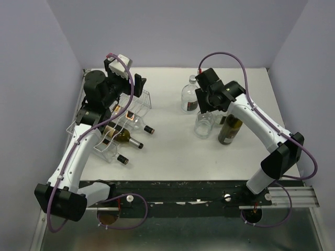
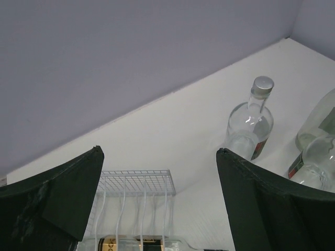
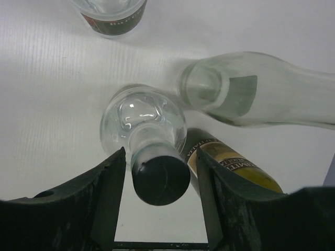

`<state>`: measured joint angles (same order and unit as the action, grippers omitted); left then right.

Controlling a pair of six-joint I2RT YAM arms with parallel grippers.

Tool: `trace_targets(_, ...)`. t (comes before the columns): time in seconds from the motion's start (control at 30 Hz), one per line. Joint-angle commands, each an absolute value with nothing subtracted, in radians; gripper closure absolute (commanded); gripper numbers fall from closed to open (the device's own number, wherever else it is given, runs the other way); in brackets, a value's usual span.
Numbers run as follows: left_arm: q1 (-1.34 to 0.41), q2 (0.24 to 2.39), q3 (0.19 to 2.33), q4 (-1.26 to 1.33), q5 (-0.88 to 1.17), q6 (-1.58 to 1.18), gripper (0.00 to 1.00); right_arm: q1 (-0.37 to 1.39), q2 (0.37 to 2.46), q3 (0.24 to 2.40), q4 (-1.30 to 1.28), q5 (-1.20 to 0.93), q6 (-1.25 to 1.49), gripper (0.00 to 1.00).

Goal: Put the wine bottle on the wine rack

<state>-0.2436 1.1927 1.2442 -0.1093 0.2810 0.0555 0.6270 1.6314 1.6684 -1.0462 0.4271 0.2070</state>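
The clear bottle's neck needs to be held by my right gripper, so I need to lower it slightly past the black cap and close on the neck there.
The white wire wine rack (image 1: 107,137) stands at the table's left and holds three bottles lying down with black caps. It also shows in the left wrist view (image 2: 137,180). My left gripper (image 1: 137,89) hovers open and empty over the rack's far end (image 2: 157,151). At the right, a clear wine bottle with a black cap (image 3: 159,172) stands upright (image 1: 204,125). My right gripper (image 3: 160,151) is open and straddles its neck from above, with a gap on each side. In the top view the right gripper (image 1: 208,107) hides the bottle's top.
A dark olive bottle with a gold label (image 1: 230,130) stands just right of the clear one (image 3: 235,164). A clear bottle with a silver cap (image 1: 190,94) stands behind (image 2: 251,123). Another clear bottle (image 3: 251,91) stands close by. Grey walls enclose the table.
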Motion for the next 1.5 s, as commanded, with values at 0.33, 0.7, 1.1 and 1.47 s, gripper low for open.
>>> trace_targets(0.33,-0.242,1.097,1.178,-0.074,0.386,0.032,0.01,0.548,1.697,1.651,-1.008,0.172,0.172,0.54)
trace_targets(0.7,-0.274,1.120,1.060,-0.047,0.517,-0.101,0.16,0.541,1.661,1.674,-0.985,-0.139,0.254,1.00)
trace_targets(1.1,-0.598,1.098,0.663,0.209,0.301,-0.136,0.16,0.541,1.543,1.511,-0.617,-0.264,0.598,1.00)
trace_targets(1.47,-0.678,1.259,0.658,0.224,0.120,-0.129,0.22,0.543,1.346,1.082,-0.241,-0.273,0.589,0.99)
